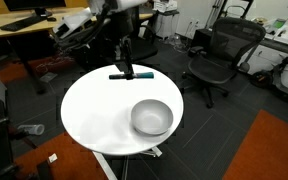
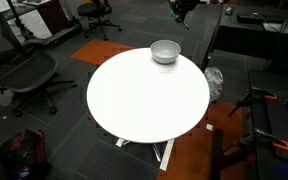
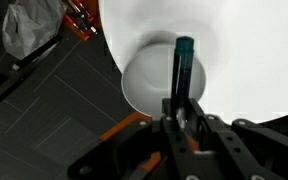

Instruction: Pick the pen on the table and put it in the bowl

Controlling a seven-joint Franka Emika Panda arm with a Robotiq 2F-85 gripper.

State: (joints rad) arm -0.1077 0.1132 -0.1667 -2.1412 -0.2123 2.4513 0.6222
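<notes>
The teal-green pen hangs high above the bowl's rim, so my gripper should next lower it to the bowl's open middle and release.
My gripper (image 3: 182, 108) is shut on the teal-green pen (image 3: 184, 65), which sticks out past the fingertips. In the wrist view the pen lies over the light grey-white bowl (image 3: 144, 85), which stands on the white round table (image 3: 249, 50). In an exterior view the gripper (image 1: 124, 68) holds the pen (image 1: 139, 74) level, up in the air over the far part of the table (image 1: 94, 110), with the bowl (image 1: 151, 118) nearer the front. In an exterior view the gripper (image 2: 181, 10) hangs high above the bowl (image 2: 165, 51) at the table's (image 2: 144, 100) far edge.
Black office chairs (image 1: 219, 55) (image 2: 29, 75) stand around the table. A wooden desk (image 1: 24, 25) with a monitor is behind it. A dark cabinet (image 2: 249, 40) stands close to the bowl side. Orange carpet patches (image 1: 274, 150) lie on the dark floor.
</notes>
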